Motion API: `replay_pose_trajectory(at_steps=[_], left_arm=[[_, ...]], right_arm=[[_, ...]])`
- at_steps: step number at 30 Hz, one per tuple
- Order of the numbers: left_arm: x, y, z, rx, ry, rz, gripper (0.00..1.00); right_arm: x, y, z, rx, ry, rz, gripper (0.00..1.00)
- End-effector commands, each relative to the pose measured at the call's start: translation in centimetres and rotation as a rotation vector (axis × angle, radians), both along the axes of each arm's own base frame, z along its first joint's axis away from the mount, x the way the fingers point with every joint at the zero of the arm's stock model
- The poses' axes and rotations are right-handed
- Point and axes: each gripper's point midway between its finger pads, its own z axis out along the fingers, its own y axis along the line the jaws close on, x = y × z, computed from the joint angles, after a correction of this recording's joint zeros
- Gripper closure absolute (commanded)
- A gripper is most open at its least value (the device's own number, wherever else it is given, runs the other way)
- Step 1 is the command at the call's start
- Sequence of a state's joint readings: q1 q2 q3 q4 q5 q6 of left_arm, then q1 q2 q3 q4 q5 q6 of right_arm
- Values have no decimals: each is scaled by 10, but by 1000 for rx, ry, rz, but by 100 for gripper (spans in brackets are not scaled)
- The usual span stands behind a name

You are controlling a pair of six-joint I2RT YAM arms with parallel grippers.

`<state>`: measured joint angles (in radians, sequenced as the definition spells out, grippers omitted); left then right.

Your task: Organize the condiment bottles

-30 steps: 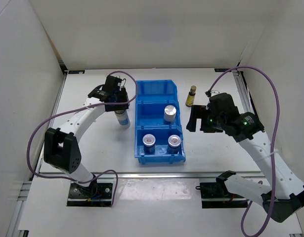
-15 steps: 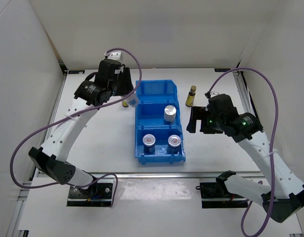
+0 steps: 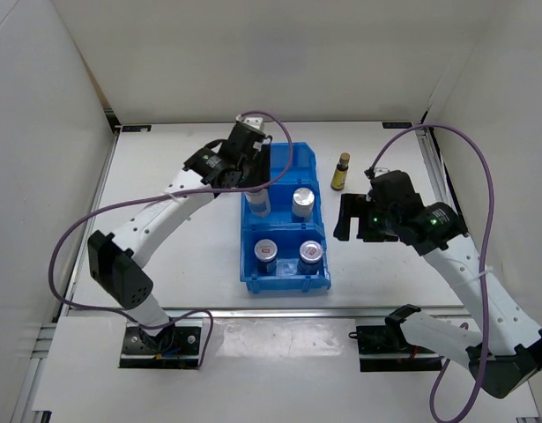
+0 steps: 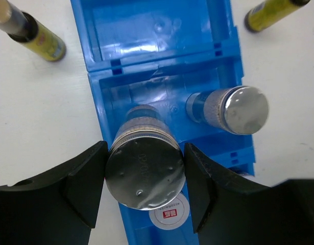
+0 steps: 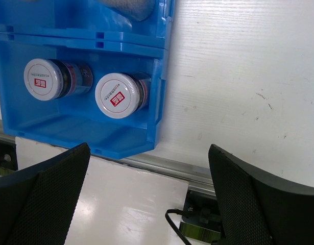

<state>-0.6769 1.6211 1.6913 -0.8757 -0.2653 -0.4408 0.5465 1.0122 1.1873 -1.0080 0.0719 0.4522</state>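
Observation:
The white cylinder bottle will go down with my left gripper and be released on the empty bottom of the blue bin's middle section, because there is free room beside the second white cylinder bottle.
My left gripper [image 3: 256, 187] is shut on a white cylinder bottle with a silvery top [image 4: 144, 173] and holds it upright over the left side of the middle compartment of the blue bin [image 3: 279, 157]. The second white cylinder [image 3: 303, 203] stands in that compartment's right side. Two silver-lidded jars [image 3: 266, 251] [image 3: 311, 253] sit in the near compartment. One amber bottle [image 3: 341, 170] stands right of the bin. The other amber bottle [image 4: 31, 30] is on the table left of the bin. My right gripper [image 3: 345, 217] is open and empty, right of the bin.
The bin's far compartment [image 4: 146, 30] holds nothing. White walls enclose the table on the left, back and right. A metal rail [image 5: 197, 173] runs along the table's near edge, close to the bin's front.
My left arm lifted the white bottle from the table left of the bin and carried it right, over the middle compartment. The right arm has barely moved.

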Motion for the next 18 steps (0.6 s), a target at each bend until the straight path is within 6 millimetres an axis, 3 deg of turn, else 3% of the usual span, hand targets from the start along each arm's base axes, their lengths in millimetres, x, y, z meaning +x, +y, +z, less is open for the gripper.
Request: replay_pose_trajectory(at_steps=[1, 6, 10, 11, 13, 18], left_arm=[[9, -5, 7, -53, -60, 34, 88], [11, -12, -27, -49, -14, 31, 87], [14, -15, -47, -18, 22, 32, 79], [13, -16, -47, -24, 27, 24, 67], [15, -22, -54, -25, 48, 10, 55], [19, -27, -45, -40, 32, -4, 18]], right_arm=[[-6, -4, 4, -5, -16, 7, 0], [-11, -7, 0, -11, -7, 7, 0], [-12, -8, -3, -16, 1, 7, 0], [-12, -8, -3, -16, 1, 7, 0], [-12, -10, -7, -32, 13, 1, 0], [0, -10, -4, -60, 9, -19, 0]])
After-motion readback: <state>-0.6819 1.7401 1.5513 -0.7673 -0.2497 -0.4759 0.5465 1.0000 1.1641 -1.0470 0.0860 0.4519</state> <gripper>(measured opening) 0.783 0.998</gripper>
